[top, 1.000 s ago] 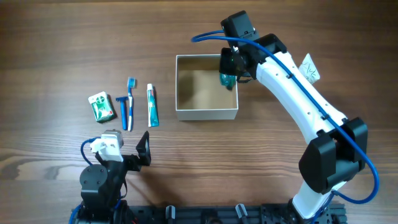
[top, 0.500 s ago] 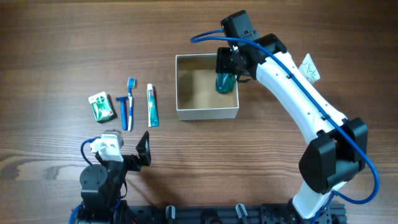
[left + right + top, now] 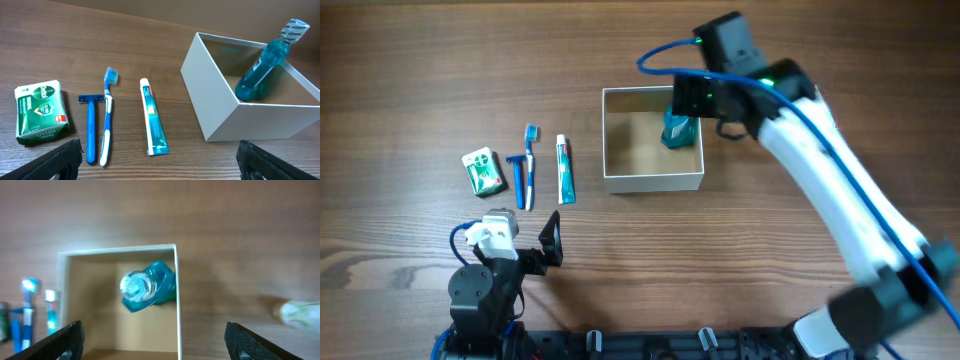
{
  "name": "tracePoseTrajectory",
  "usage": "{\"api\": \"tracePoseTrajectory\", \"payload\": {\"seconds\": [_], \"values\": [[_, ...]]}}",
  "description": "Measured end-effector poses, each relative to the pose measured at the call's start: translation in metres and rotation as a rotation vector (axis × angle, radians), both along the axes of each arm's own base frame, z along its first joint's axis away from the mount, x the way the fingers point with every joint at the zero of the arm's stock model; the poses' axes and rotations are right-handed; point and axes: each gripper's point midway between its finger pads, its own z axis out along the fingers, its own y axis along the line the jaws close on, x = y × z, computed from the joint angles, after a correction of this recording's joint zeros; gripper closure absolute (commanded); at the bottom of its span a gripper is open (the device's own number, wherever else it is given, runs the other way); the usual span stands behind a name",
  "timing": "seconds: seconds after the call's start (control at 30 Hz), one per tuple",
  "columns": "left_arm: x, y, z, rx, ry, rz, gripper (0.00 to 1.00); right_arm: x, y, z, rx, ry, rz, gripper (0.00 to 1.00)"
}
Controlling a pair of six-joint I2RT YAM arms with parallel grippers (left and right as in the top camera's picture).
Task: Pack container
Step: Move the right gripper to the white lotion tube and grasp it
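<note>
My empty right gripper has the white tube (image 3: 302, 315) below it and to its right in the wrist view, so next it will swing toward the tube and lower its fingers around it.
The container (image 3: 653, 182) is a square white box with a tan floor, standing mid-table. A teal bottle (image 3: 677, 130) leans in its far right corner, cap up against the wall. My right gripper (image 3: 694, 96) hovers above that corner, open and holding nothing. From the right wrist view the bottle (image 3: 147, 287) lies below the spread jaws of the right gripper (image 3: 155, 340), apart from them. My left gripper (image 3: 523, 238) rests open near the front left edge. In its wrist view the left gripper (image 3: 160, 159) faces the container (image 3: 220, 110) and the bottle (image 3: 260, 75).
Left of the container lie a toothpaste tube (image 3: 565, 169), a toothbrush (image 3: 530, 165), a blue razor (image 3: 517, 178) and a green-and-white packet (image 3: 483, 171), side by side. A white wrapped item (image 3: 297, 314) sits on the table right of the container.
My right gripper has opened and let go of the teal bottle, which dropped to lean in the container's corner. The right arm has lifted and shifted right. The left arm has not moved.
</note>
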Motion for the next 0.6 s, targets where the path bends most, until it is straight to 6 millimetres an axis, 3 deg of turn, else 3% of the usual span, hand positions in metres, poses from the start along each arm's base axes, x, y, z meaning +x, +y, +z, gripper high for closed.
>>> {"api": "tracePoseTrajectory", "payload": {"seconds": [0.13,0.27,0.47,0.6], "values": [[0.0,0.0,0.0,0.0,0.0,0.0,0.0,-0.015,-0.027,0.057,0.011,-0.141,-0.037,0.13],[0.0,0.0,0.0,0.0,0.0,0.0,0.0,-0.012,-0.077,0.082,-0.02,-0.211,-0.132,0.16],[0.0,0.0,0.0,0.0,0.0,0.0,0.0,0.01,-0.162,0.059,-0.104,-0.149,-0.279,0.17],[0.0,0.0,0.0,0.0,0.0,0.0,0.0,0.018,-0.196,0.032,-0.112,-0.066,-0.317,0.21]]}}
